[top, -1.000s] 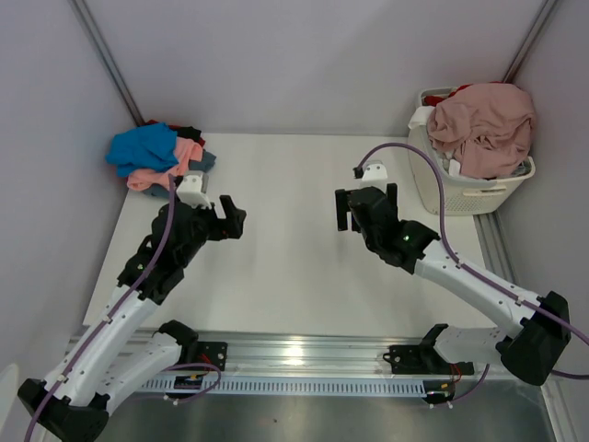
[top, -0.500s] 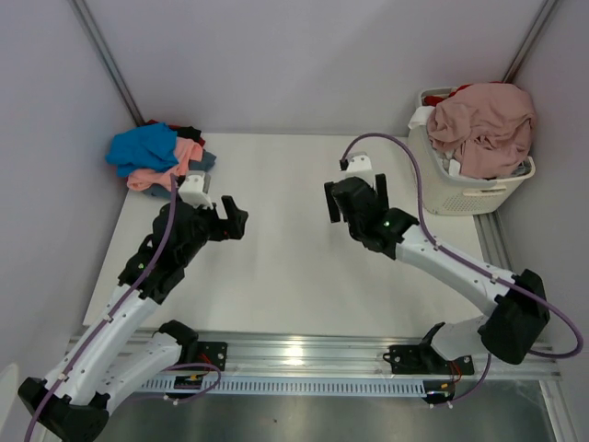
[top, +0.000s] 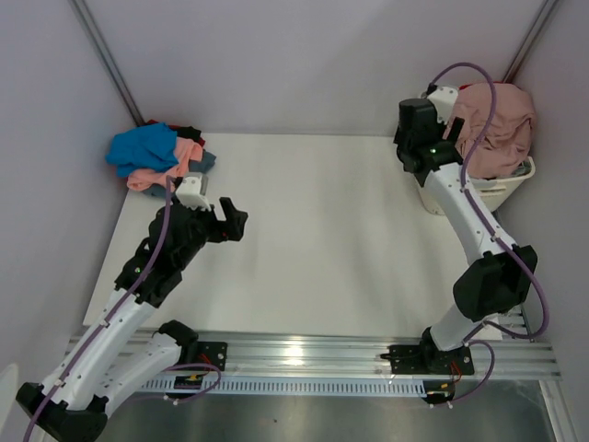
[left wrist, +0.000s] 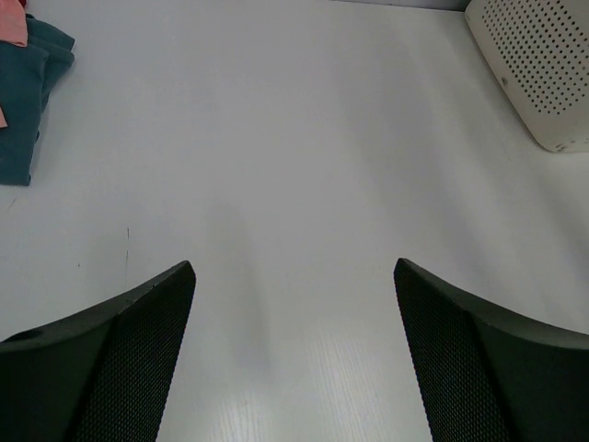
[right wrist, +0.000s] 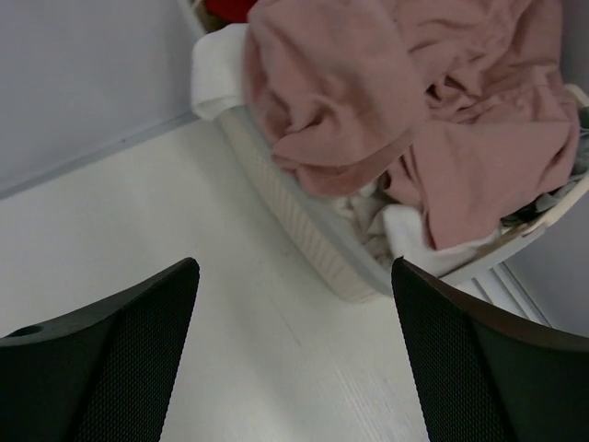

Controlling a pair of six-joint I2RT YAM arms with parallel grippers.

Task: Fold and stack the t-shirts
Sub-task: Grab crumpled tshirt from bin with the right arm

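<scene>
The right gripper moves down and toward the basket next, onto a fold of the pink t-shirt that bulges over the basket's near rim.
A dusty-pink t-shirt lies crumpled on top of the white laundry basket at the back right. In the right wrist view this pink shirt fills the basket, with white cloth and a bit of red beneath it. My right gripper hangs open beside the basket's left side, its jaws empty above the table. A pile of blue, salmon and slate t-shirts sits at the back left. My left gripper is open and empty over bare table.
The white table is walled in by grey panels on three sides. In the left wrist view the slate shirt's edge shows at upper left and the basket's corner at upper right. A metal rail runs along the near edge.
My right arm has swung from the middle of the table up and right to the basket. Its jaws stay open. The left arm has not moved.
</scene>
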